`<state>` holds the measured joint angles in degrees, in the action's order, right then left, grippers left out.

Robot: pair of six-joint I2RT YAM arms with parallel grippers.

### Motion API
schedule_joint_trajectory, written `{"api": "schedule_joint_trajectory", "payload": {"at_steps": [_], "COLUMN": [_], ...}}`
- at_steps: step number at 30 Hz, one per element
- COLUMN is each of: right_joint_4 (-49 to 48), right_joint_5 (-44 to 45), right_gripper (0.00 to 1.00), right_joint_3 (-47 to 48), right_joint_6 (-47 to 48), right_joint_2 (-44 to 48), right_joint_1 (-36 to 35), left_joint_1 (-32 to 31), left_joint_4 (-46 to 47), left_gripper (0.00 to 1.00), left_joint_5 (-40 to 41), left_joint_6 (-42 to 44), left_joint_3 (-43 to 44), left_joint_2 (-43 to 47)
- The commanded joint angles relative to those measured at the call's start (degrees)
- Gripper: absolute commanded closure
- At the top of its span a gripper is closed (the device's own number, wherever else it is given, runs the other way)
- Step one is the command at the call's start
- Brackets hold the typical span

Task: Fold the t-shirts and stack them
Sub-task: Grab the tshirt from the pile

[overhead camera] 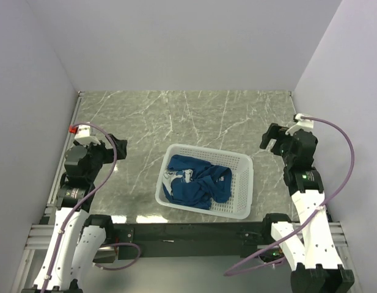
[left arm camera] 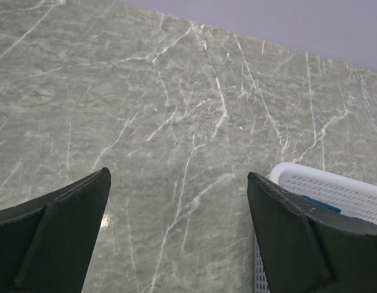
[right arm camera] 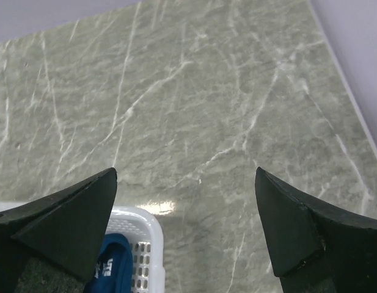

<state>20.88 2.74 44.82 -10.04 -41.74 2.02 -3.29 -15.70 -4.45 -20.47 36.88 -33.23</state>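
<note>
My right gripper moves across the rim of the basket next, then lowers to the blue fold (overhead camera: 201, 181) beside the white print.
Dark navy-blue t-shirts (overhead camera: 197, 182) lie crumpled in a heap inside a white mesh basket (overhead camera: 243, 183) near the table's front edge, between the two arms. A bit of the blue cloth (right arm camera: 112, 265) shows in the right wrist view, and a blue sliver (left arm camera: 319, 202) in the left wrist view. My left gripper (overhead camera: 118, 146) hovers to the left of the basket, open and empty (left arm camera: 176, 177). To the basket's right, my right gripper (overhead camera: 269, 139) is raised, open and empty too (right arm camera: 185, 174).
The basket (left arm camera: 322, 183) corner shows in the left wrist view, and its rim (right arm camera: 145, 223) in the right wrist view. The grey-green marble tabletop (overhead camera: 188, 116) stretches behind it to pale walls on three sides. A dark rail runs along the front edge.
</note>
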Motion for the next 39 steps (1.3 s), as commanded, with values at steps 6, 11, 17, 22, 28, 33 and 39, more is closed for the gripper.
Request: {"api": "schedule_joint_trajectory", "payload": {"at_steps": [6,11,17,22,28,33,39], "right_joint_4": [2.2,11.8,16.9,21.0,17.9,16.2,14.7], "right_joint_5": [-42.3,-50.4,-37.4,-34.9,-30.4,-27.4,-23.0], "right_gripper": [0.0,0.0,0.0,0.07,0.09,0.12,0.16], "right_joint_3": [4.3,13.9,23.8,21.0,14.3,13.8,15.6], "right_joint_6": [36.2,41.7,37.5,42.0,44.6,42.7,42.0], "right_joint_2": [-3.5,-16.7,-33.8,-39.0,-36.7,-41.1,-47.4], "right_joint_1": [-6.8,-11.0,-20.2,-26.8,-33.7,-36.7,-39.2], "left_joint_1": [0.0,0.0,0.0,0.0,0.0,0.0,0.0], "left_joint_4": [2.2,2.3,2.4,2.3,2.9,2.6,2.5], "left_gripper": [0.01,0.01,0.0,0.01,0.01,0.0,0.0], "left_joint_5": [-1.1,-1.4,-2.7,-2.1,-3.5,-3.9,-4.1], "left_joint_6": [1.8,2.0,2.2,2.3,2.4,2.5,1.9], "left_joint_3": [0.6,0.6,0.5,0.5,0.4,0.7,0.3], "left_joint_2": [2.7,2.8,3.3,4.0,3.7,2.8,4.1]}}
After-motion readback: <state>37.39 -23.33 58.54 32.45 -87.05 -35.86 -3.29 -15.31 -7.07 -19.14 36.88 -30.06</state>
